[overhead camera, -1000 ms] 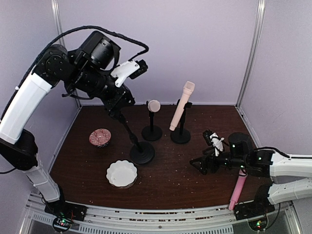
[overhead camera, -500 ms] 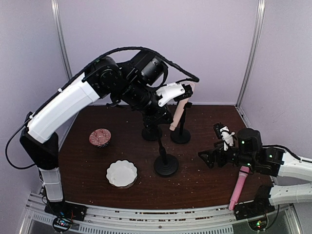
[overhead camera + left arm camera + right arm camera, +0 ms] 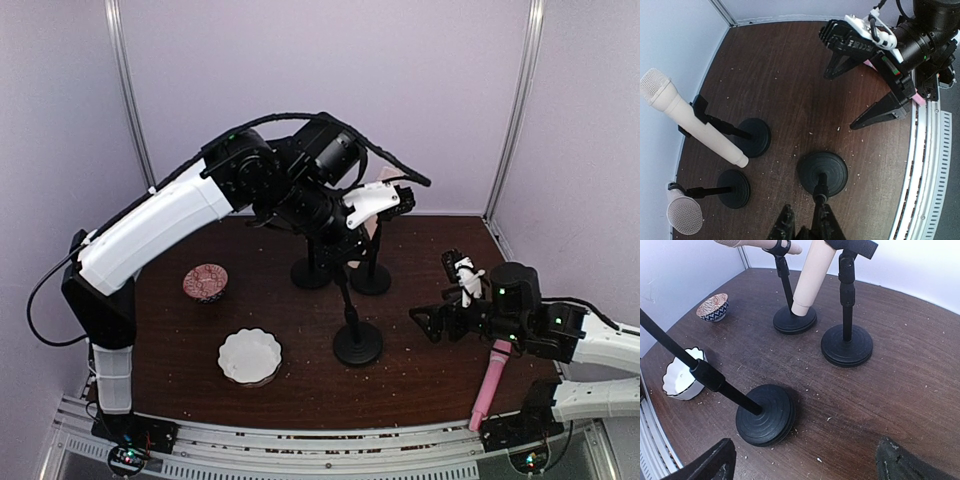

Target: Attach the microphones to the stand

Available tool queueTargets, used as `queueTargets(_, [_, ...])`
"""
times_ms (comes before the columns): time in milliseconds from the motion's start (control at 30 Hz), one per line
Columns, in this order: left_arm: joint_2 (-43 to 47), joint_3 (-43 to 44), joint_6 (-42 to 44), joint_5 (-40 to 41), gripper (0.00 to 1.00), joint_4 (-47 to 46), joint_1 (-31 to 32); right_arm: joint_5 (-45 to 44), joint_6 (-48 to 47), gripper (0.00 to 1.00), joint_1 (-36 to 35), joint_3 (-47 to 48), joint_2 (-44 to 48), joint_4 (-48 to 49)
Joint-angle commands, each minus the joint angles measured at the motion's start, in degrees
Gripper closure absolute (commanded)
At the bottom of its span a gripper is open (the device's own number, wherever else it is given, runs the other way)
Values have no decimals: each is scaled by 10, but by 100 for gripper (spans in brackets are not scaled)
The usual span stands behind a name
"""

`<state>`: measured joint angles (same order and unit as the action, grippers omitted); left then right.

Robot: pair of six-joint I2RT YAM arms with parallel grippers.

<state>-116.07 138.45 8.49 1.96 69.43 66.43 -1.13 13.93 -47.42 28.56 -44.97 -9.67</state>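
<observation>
The pole's thick collar lies bare below my left gripper, so my right gripper will next go left in the top view and close around it.
My left gripper (image 3: 343,254) (image 3: 805,206) is shut on the top of the pole of an empty black stand, whose round base (image 3: 357,343) (image 3: 822,173) is held tilted mid-table. At the back, two more stands each carry a cream microphone: a long tilted one (image 3: 690,127) (image 3: 812,270) and one with its mesh head (image 3: 684,215) toward the left wrist camera. My left arm hides most of them in the top view. The pink microphone (image 3: 490,385) lies at the near right edge beside my right arm. My right gripper (image 3: 430,325) (image 3: 805,449) stands open and holds nothing, just right of the empty stand's base (image 3: 765,414).
A small patterned bowl (image 3: 205,282) and a white fluted bowl (image 3: 250,356) sit on the left half of the table. Pale walls with metal posts close in the back and sides. A metal rail (image 3: 300,445) runs along the near edge.
My left arm has swung right and carried the empty stand from left of centre to mid-table, near my right gripper. My right gripper has risen slightly and opened a little wider.
</observation>
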Motion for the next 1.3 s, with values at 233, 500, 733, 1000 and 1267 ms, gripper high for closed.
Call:
queueTargets(233, [-9, 8, 19, 10, 86, -57, 1, 29, 14, 2, 3, 10, -22, 27])
queueTargets(500, [33, -1, 47, 46, 34, -135, 1, 66, -7, 6, 3, 15, -22, 25])
queueTargets(733, [208, -284, 63, 89, 23, -420, 1, 99, -25, 14, 2, -29, -8, 90])
queueTargets(1000, [373, -608, 13, 150, 22, -589, 1, 129, -48, 25, -6, -66, -37, 211])
queueTargets(1267, [445, -855, -99, 188, 28, -768, -1, 102, -95, 30, -35, -76, -166, 392])
